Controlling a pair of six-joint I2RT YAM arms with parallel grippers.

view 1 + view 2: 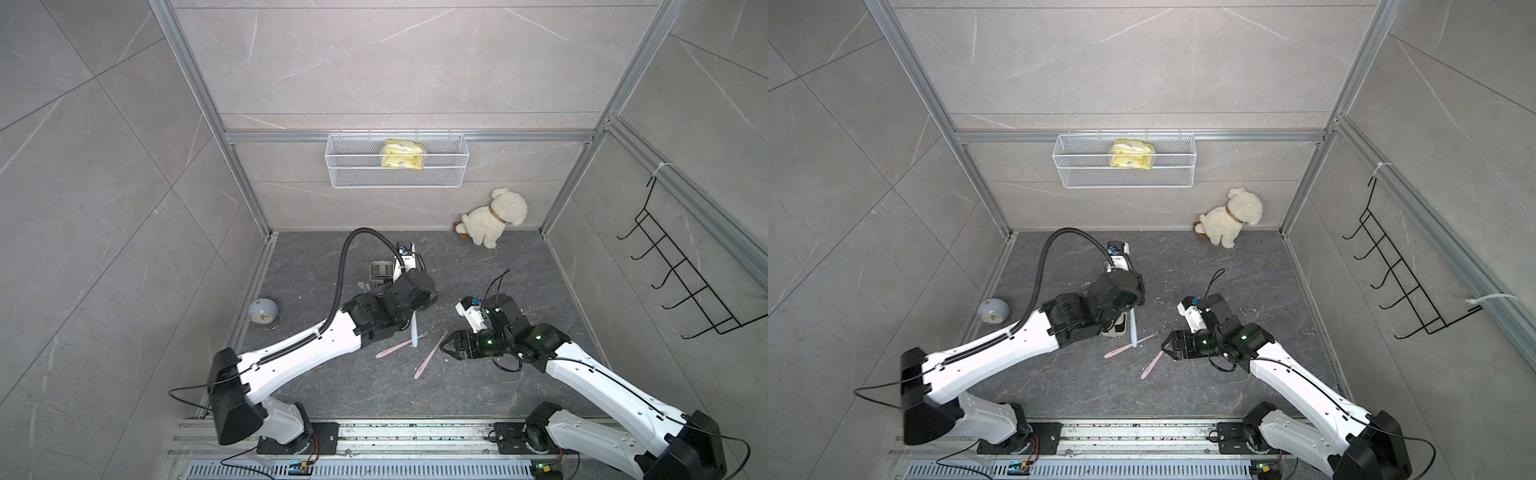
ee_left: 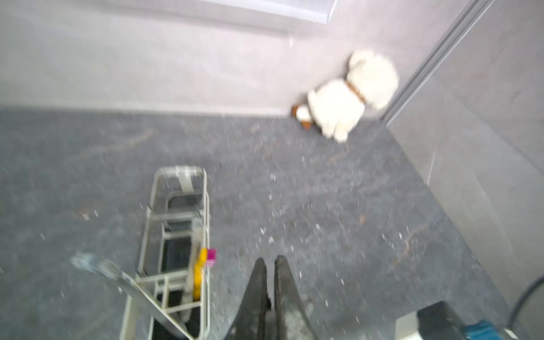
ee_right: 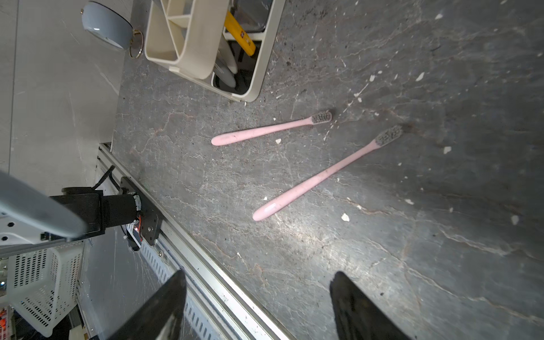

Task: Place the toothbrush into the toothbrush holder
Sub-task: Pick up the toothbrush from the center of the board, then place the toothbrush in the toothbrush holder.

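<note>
The left gripper goes sideways over the cream toothbrush holder next, lowers with fingers tilting outward and releases the toothbrush, because the toothbrush's handle hangs outside the holder.
A light blue toothbrush [image 1: 414, 330] [image 1: 1133, 328] is held slanted above the floor, under my left wrist, its handle end toward the front. My left gripper [image 2: 270, 260] is shut on it; its fingers are hidden in both top views. The cream toothbrush holder [image 2: 207, 206] [image 3: 265, 59] lies just beside that gripper, with a yellow toothbrush [image 3: 238, 29] inside. My right gripper [image 1: 445, 346] [image 3: 259, 275] stands open and empty, a little to the right of the blue toothbrush. Two pink toothbrushes [image 3: 265, 131] [image 3: 321, 173] lie flat on the dark floor between the grippers.
A white plush dog [image 1: 494, 218] sits in the back right corner. A grey-blue clock [image 1: 262, 313] is by the left wall. A white mesh basket [image 1: 397, 162] hangs on the back wall, a black wire rack [image 1: 681, 274] on the right wall.
</note>
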